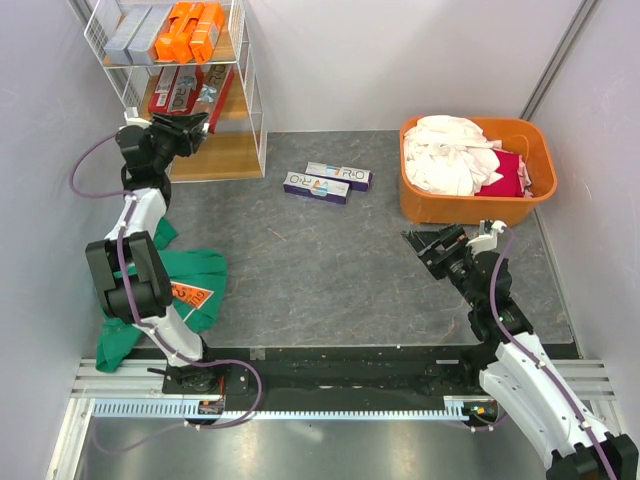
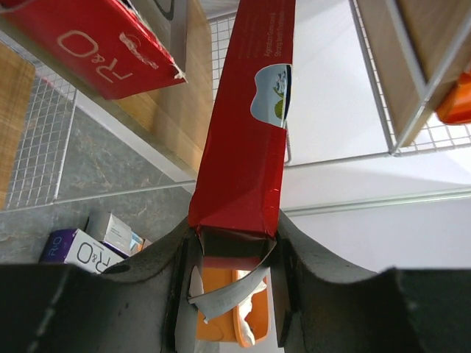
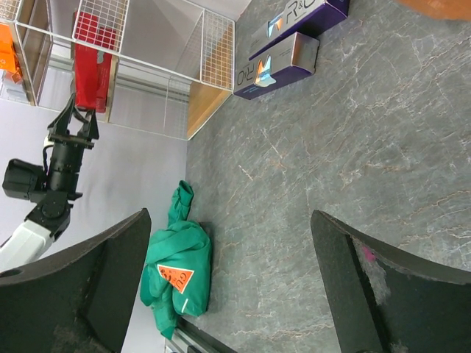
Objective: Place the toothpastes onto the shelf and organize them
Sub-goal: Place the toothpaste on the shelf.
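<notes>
My left gripper holds the red toothpaste carton with a gap beneath the carton. It will next lower the carton onto the middle level's board (image 2: pixel 178 121) beside the other red cartons.
My left gripper (image 1: pixel 193 126) is shut on the near end of a red toothpaste carton (image 2: pixel 246 132), which reaches into the middle tier of the white wire shelf (image 1: pixel 250 100). More red cartons (image 1: pixel 172 90) lie on that tier, one of them close beside the held carton (image 2: pixel 103 44). Silver-grey cartons (image 1: pixel 135 30) and orange cartons (image 1: pixel 190 28) fill the top tier. Two white and purple toothpastes (image 1: pixel 328 182) lie side by side on the grey floor right of the shelf. My right gripper (image 1: pixel 432 246) hangs open and empty over the floor, far from them (image 3: pixel 283 55).
An orange tub (image 1: pixel 478 205) of white and red laundry stands at the back right, just beyond my right gripper. A green cloth (image 1: pixel 175 290) lies bunched by the left arm's base. The shelf's bottom board (image 1: pixel 215 155) is bare wood.
</notes>
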